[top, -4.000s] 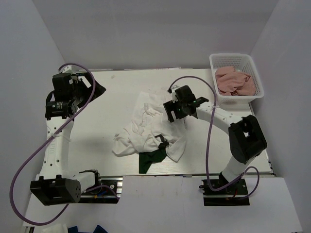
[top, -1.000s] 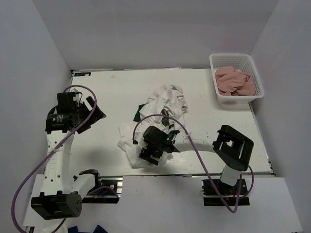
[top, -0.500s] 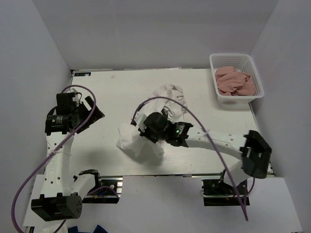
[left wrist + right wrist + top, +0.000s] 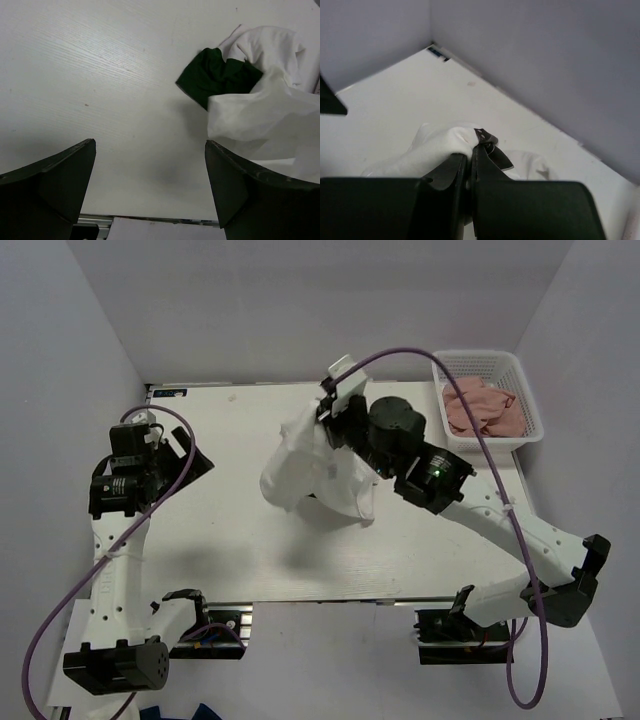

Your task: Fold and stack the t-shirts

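Note:
The robot will swing its right gripper to the right in the top view, over the basket already holding a t-shirt [image 4: 488,405], then lower the white t-shirt and let it go.
My right gripper [image 4: 322,423] is raised over the middle of the table, shut on a white t-shirt [image 4: 312,475] that hangs from it in a bunch. In the right wrist view the closed gripper [image 4: 474,150] pinches white cloth [image 4: 440,145] with a black printed patch. A dark green t-shirt [image 4: 217,75] lies crumpled on the table beside white cloth [image 4: 270,115] in the left wrist view. The top view hides the green one behind the hanging shirt. A dusty pink t-shirt [image 4: 485,408] lies in the basket. My left gripper [image 4: 185,465] hovers open and empty at the left [image 4: 150,190].
The white lattice basket [image 4: 478,358] stands at the back right corner. More white cloth [image 4: 530,165] lies on the table [image 4: 220,540] below the right gripper. Grey walls enclose the table on three sides.
My right gripper has shut on the white t-shirt near the table's front and lifted it up and toward the back. The left arm has barely moved.

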### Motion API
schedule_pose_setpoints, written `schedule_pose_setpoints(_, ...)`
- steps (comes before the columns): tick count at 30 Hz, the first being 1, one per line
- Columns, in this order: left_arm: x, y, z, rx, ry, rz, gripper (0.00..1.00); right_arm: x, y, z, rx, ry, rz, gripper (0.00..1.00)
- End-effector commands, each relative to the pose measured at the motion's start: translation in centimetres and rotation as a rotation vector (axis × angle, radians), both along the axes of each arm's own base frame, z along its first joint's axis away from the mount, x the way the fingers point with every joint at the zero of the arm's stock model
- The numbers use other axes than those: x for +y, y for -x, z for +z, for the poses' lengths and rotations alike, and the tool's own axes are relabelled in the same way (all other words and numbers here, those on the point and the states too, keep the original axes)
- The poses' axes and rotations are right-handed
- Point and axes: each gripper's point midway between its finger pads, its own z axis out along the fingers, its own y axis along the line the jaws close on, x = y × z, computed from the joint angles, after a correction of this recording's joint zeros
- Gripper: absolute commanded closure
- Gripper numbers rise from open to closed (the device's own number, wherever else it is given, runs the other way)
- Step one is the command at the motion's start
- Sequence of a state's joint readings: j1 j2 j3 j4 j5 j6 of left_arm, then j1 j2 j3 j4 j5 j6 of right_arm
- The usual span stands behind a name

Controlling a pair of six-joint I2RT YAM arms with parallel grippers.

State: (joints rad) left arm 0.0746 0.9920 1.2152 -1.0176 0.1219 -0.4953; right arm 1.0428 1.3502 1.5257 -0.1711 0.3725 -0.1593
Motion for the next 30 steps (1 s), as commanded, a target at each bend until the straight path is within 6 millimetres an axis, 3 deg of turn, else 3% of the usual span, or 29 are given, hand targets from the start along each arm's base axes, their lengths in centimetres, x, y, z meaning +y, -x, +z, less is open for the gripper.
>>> schedule_pose_setpoints(1, -0.7, -0.9, 2.8, -0.097, 0.010, -0.043, 0.00, -3.0, -1.5, 10.3, -0.186, -0.243, -0.116, 1.00)
schedule_pose_setpoints(2, -0.7, -0.9, 2.8, -0.098, 0.010, -0.043, 0.00, -4.7, -2.2, 12.9, -0.227, -0.277, -0.164, 1.00)
schedule_pose_setpoints(4, -0.7, -1.3, 3.1, -0.107, 0.009, -0.043, 0.00, -5.4, -2.7, 14.0, -0.247, -0.283, -0.196, 1.00)
schedule_pose_setpoints(5, -0.7, -1.3, 3.1, -0.107, 0.009, -0.043, 0.00, -6.6, -2.9, 16.3, -0.279, -0.316, -0.218, 1.00)
schedule_pose_setpoints(7, -0.6, -1.4, 3.3, -0.118, 0.001, -0.049, 0.00, -7.6, -3.5, 17.1, -0.302, -0.304, -0.253, 1.00)
schedule_pose_setpoints(8, -0.6, -1.6, 3.4, -0.127, 0.000, -0.049, 0.00, -8.9, -3.2, 19.4, -0.335, -0.340, -0.269, 1.00)
schedule_pose_setpoints(9, -0.6, -1.6, 3.5, -0.127, 0.000, -0.049, 0.00, -8.4, -4.0, 18.1, -0.317, -0.269, -0.282, 1.00)
schedule_pose_setpoints(10, -0.8, -1.7, 3.6, -0.137, 0.005, -0.056, 0.00, -9.7, -3.8, 19.7, -0.325, -0.294, -0.315, 1.00)
schedule_pose_setpoints(14, -0.9, -2.3, 4.2, -0.160, 0.009, -0.063, 0.00, -11.7, -4.9, 19.7, -0.319, -0.274, -0.395, 1.00)
schedule_pose_setpoints(22, -0.8, -3.6, 4.2, -0.164, 0.008, -0.064, 0.00, -18.1, -7.2, 24.2, -0.471, -0.324, -0.648, 1.00)
schedule_pose_setpoints(24, -0.7, -4.1, 4.2, -0.171, 0.008, -0.064, 0.00, -18.8, -8.8, 24.5, -0.503, -0.309, -0.714, 1.00)
schedule_pose_setpoints(25, -0.7, -4.4, 4.3, -0.168, 0.008, -0.064, 0.00, -20.9, -9.1, 25.2, -0.526, -0.299, -0.788, 1.00)
schedule_pose_setpoints(26, -0.7, -4.7, 3.8, -0.153, 0.009, -0.063, 0.00, -20.2, -10.7, 24.2, -0.525, -0.257, -0.812, 1.00)
schedule_pose_setpoints(28, -0.5, -5.1, 4.1, -0.161, 0.003, -0.056, 0.00, -22.2, -13.0, 23.7, -0.553, -0.248, -0.925, 1.00)
schedule_pose_setpoints(30, -0.5, -5.6, 3.7, -0.151, 0.004, -0.056, 0.00, -22.8, -15.0, 22.8, -0.565, -0.228, -0.984, 1.00)
